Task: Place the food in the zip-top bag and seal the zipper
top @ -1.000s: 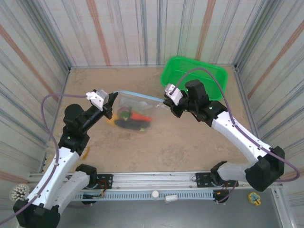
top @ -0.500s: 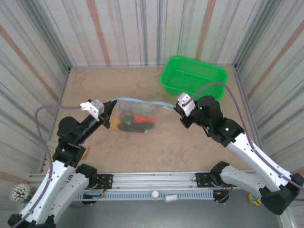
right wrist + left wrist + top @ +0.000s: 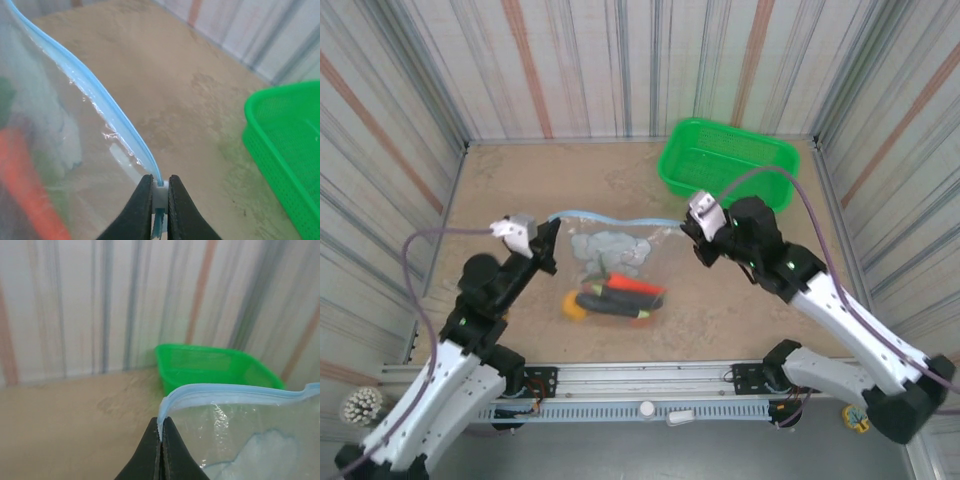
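Note:
The bag point(image 3: 610, 250) still hangs above the table, so the robot's left gripper will next move outward and down to the bare tabletop beyond it, then release the zipper's end.
The clear zip-top bag point(image 3: 610, 250) hangs between both arms above the table, its blue elephant print showing. Inside lie the food pieces: an orange carrot point(image 3: 632, 285), a dark eggplant point(image 3: 610, 303) and an orange round piece point(image 3: 574, 304) at the bottom. The light-blue zipper point(image 3: 610, 218) runs along the top edge. My left gripper point(image 3: 552, 228) is shut on the zipper's left end point(image 3: 161, 421). My right gripper point(image 3: 686, 232) is shut on the white slider point(image 3: 160, 194) at the zipper's right end. The zipper strip point(image 3: 95, 90) runs away from the right fingers.
A green mesh basket point(image 3: 728, 165) stands at the back right, close behind the right arm; it is also in the left wrist view point(image 3: 210, 365). Striped walls enclose the tan table point(image 3: 520, 190). A metal rail point(image 3: 640, 378) runs along the near edge.
The bag has swung toward the near side and hangs lower, with the food sliding down to its bottom. Both grippers shifted slightly while keeping hold of the zipper ends.

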Controlling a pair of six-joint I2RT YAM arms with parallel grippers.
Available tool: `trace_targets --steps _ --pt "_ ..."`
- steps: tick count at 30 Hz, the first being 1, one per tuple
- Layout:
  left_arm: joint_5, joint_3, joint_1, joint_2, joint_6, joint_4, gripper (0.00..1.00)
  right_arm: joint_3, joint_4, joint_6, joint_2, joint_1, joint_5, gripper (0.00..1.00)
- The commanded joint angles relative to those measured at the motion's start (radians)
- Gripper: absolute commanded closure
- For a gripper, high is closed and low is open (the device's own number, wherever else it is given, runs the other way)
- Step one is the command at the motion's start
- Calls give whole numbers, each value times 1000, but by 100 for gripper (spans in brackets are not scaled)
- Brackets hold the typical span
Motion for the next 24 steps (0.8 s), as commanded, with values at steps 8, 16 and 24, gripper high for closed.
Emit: trace_targets --steps 8,16,24 --pt "179 725 424 1204 -615 -336 100 293 91 116 329 -70 114 50" --pt "241 1031 415 1481 -634 -412 100 278 20 102 313 -68 102 51" --pt "316 1030 399 1523 -634 -260 91 229 19 157 292 -109 125 49"
